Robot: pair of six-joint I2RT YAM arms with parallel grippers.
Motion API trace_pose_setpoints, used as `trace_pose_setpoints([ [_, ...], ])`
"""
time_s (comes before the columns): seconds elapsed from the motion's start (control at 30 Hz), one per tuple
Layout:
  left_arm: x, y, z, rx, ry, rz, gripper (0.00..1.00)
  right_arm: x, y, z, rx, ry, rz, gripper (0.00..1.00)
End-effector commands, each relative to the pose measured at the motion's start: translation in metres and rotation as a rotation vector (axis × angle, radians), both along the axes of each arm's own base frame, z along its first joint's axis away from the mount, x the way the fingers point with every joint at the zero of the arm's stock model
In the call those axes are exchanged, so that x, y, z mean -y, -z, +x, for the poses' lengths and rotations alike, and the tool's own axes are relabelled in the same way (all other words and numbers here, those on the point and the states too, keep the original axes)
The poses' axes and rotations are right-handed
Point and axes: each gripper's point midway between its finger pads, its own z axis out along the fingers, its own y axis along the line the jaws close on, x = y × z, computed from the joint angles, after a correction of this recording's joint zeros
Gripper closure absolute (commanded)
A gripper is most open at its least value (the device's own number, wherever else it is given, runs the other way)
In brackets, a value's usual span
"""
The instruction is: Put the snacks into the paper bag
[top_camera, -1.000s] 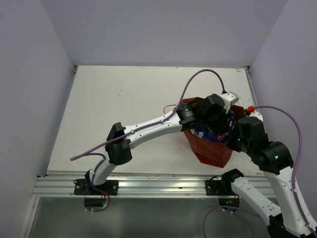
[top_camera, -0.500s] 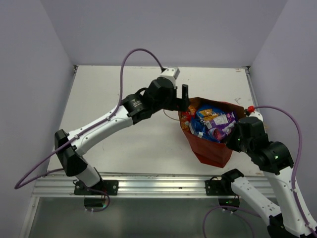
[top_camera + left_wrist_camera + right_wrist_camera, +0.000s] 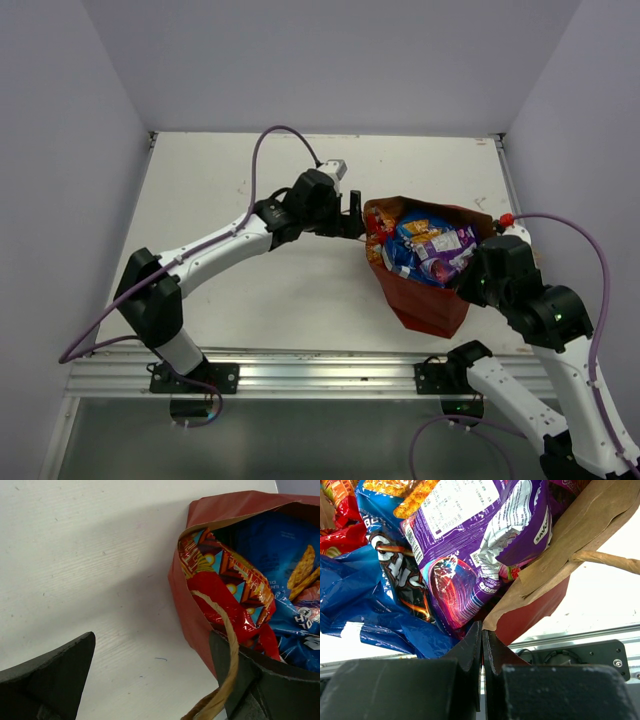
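The left gripper slides open and sideways onto the paper bag's rim (image 3: 535, 587) at the string handle next, since that rim lies just to its right in the top view.
The red paper bag (image 3: 425, 305) stands at the right with its mouth open and several snacks inside. In the top view a blue Doritos pack (image 3: 405, 255), a purple bag (image 3: 448, 243) and a red cookie bag (image 3: 375, 238) show. My left gripper (image 3: 356, 214) hangs open just outside the bag's left wall, holding nothing. In the left wrist view the left gripper (image 3: 152, 680) spans bare table, and the string handle (image 3: 229, 670) crosses its right finger. My right gripper (image 3: 482, 627) is shut on the bag's kraft rim (image 3: 535, 587), next to the purple bag (image 3: 480, 545).
White walls enclose the white table (image 3: 250, 200) on three sides. An aluminium rail (image 3: 300, 370) with both arm bases runs along the near edge. The left arm's purple cable (image 3: 270, 150) arcs above the table.
My left gripper has come away from the bag's mouth, opened, and swung left to the bag's outer left side. The snacks now show uncovered. The right arm has stayed put.
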Motion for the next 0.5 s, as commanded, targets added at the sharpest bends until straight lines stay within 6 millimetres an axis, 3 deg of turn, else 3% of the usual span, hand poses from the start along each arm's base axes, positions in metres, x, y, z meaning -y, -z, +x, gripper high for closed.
trace_pose_setpoints([
  [0.0, 0.020, -0.034, 0.005, 0.060, 0.038, -0.131, 0.00, -0.004, -0.001, -0.004, -0.009, -0.024, 0.015, 1.00],
  [0.33, 0.010, -0.049, 0.009, 0.097, -0.010, -0.117, 0.01, -0.003, -0.001, -0.003, -0.009, -0.021, 0.011, 1.00],
  [0.47, 0.014, -0.037, 0.009, 0.072, 0.007, -0.112, 0.01, -0.005, 0.000, -0.001, -0.012, -0.022, 0.011, 1.00],
])
